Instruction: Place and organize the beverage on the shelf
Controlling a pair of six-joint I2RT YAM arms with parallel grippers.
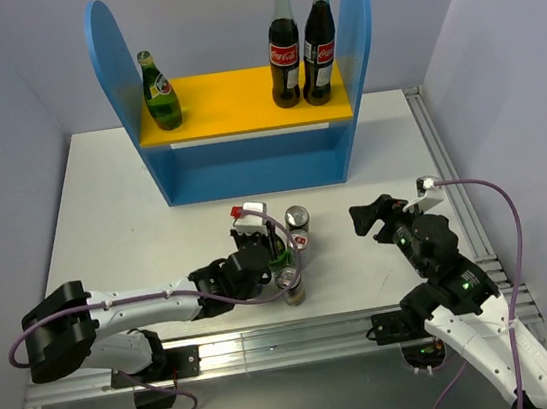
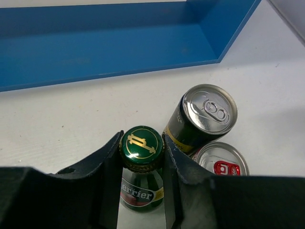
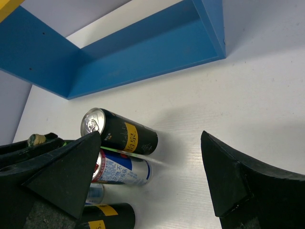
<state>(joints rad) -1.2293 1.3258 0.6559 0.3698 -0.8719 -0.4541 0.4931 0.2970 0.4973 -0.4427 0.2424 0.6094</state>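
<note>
The matching green bottle goes up and outward in my left gripper onto the free spot on the yellow board next, since one green bottle already stands on that board.
The shelf [image 1: 249,172] stands at the back, with a yellow upper board [image 1: 239,98]. One green glass bottle [image 1: 160,93] stands at the left of that board. My left gripper [image 1: 268,251] is closed on the neck of the second green bottle [image 2: 141,148], which stands upright on the table; both fingers touch its cap. Next to it stand a dark can [image 2: 202,117] and a silver can with a red tab [image 2: 220,161]. My right gripper [image 1: 374,216] is open and empty, to the right of the cans. Its view shows a dark can [image 3: 121,133], a silver-blue can [image 3: 121,171] and another dark can [image 3: 105,217].
Two tall cola bottles [image 1: 301,44] with red caps stand at the right of the upper board. The shelf's lower level [image 2: 109,43] is a blue bay, open at the front. The white table [image 1: 114,215] ends in a metal rail at the near edge.
</note>
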